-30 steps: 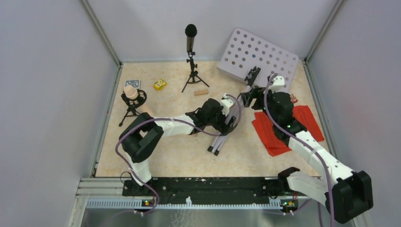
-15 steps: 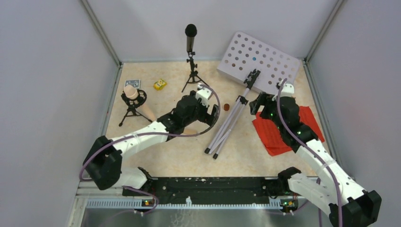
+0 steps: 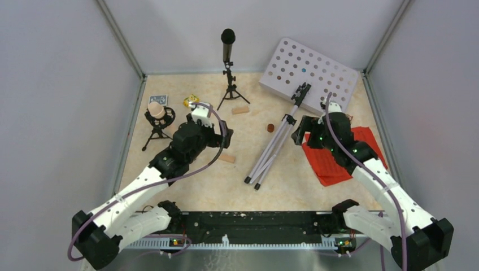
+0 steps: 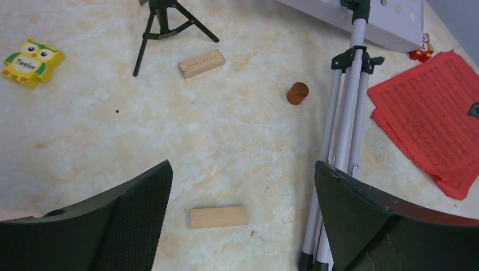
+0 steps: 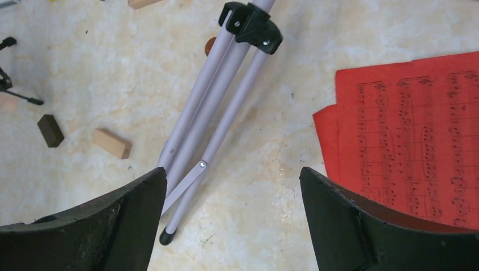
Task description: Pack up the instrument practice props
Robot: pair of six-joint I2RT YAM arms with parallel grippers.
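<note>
Next, my right gripper goes outward and to the left in the top view and closes around the black microphone's slim tripod post (image 3: 229, 73), since it stands clear.
The music stand lies flat on the table: its white perforated desk (image 3: 308, 68) is at the back right and its folded silver legs (image 3: 271, 149) run toward the front. Red sheet-music pages (image 3: 339, 158) lie to its right. A black microphone (image 3: 227, 40) stands on a small black tripod (image 3: 230, 93) at the back. A beige microphone (image 3: 156, 109) sits on another small tripod at the left. My left gripper (image 3: 221, 135) is open and empty, left of the legs (image 4: 339, 141). My right gripper (image 3: 300, 134) is open and empty between the legs (image 5: 209, 118) and the pages (image 5: 418, 141).
Tan wooden blocks (image 3: 240, 110) (image 4: 219, 217) (image 5: 112, 143), a brown cylinder (image 4: 297, 93), a dark block (image 5: 51, 130), a yellow owl toy (image 4: 31, 62) and a small card (image 3: 158, 99) lie on the tabletop. Grey walls close in the left, back and right sides.
Both grippers have let go of the stand, which now lies flat. My left arm has pulled back to the left. My right gripper has drawn back a little toward the front.
</note>
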